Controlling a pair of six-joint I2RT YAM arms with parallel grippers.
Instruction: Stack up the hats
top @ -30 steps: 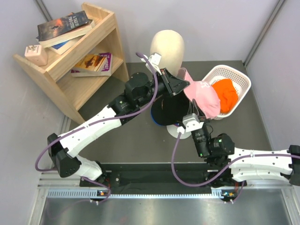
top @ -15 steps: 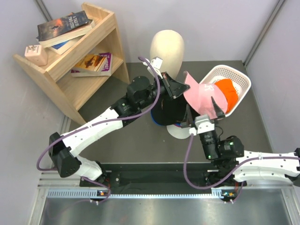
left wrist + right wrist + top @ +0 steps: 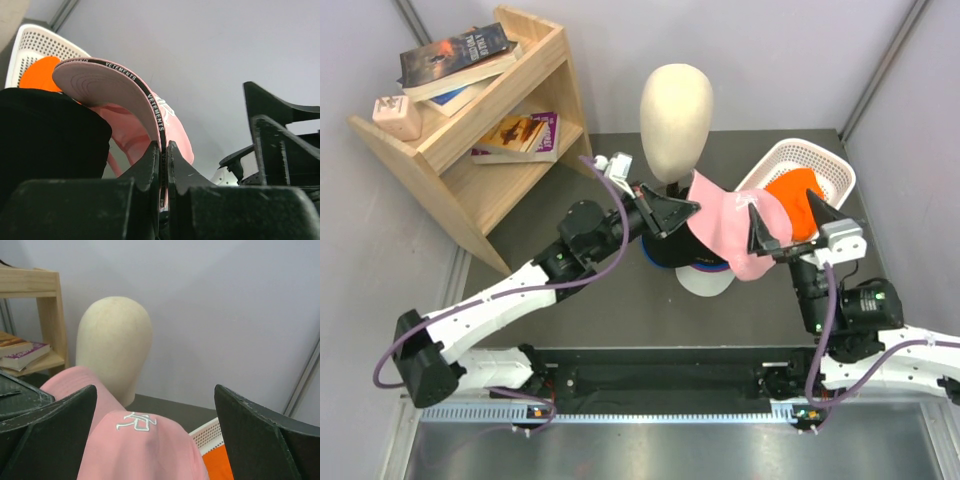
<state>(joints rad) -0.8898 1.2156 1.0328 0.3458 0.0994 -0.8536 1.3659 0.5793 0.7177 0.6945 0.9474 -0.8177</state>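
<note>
I will move my left gripper down and to the left in the top view to the black cap's edge (image 3: 656, 247) and let go, since the pink cap (image 3: 728, 232) hangs over toward the basket.
A light pink cap (image 3: 728, 232) hangs over the stack of hats, where a black cap (image 3: 668, 248) sits on top with a blue edge (image 3: 710, 266) and a white brim (image 3: 705, 282) below it. My left gripper (image 3: 672, 212) is shut on the pink cap's brim (image 3: 150, 107), pinched edge-on between the jaws (image 3: 163, 150). My right gripper (image 3: 790, 224) stands wide open just right of the pink cap (image 3: 135, 445), which lies between and below its fingers (image 3: 55, 425) without being held. An orange bucket hat (image 3: 792, 198) lies in the basket.
A white basket (image 3: 825, 165) with small holes stands at the back right. The cream mannequin head (image 3: 675, 108) rises just behind the stack. A wooden shelf (image 3: 510, 150) with books fills the back left. Grey walls close in both sides.
My right gripper opened, let go of the pink cap and pulled away to the right. My left gripper drew the cap's brim left and toward the near side, over the stack.
</note>
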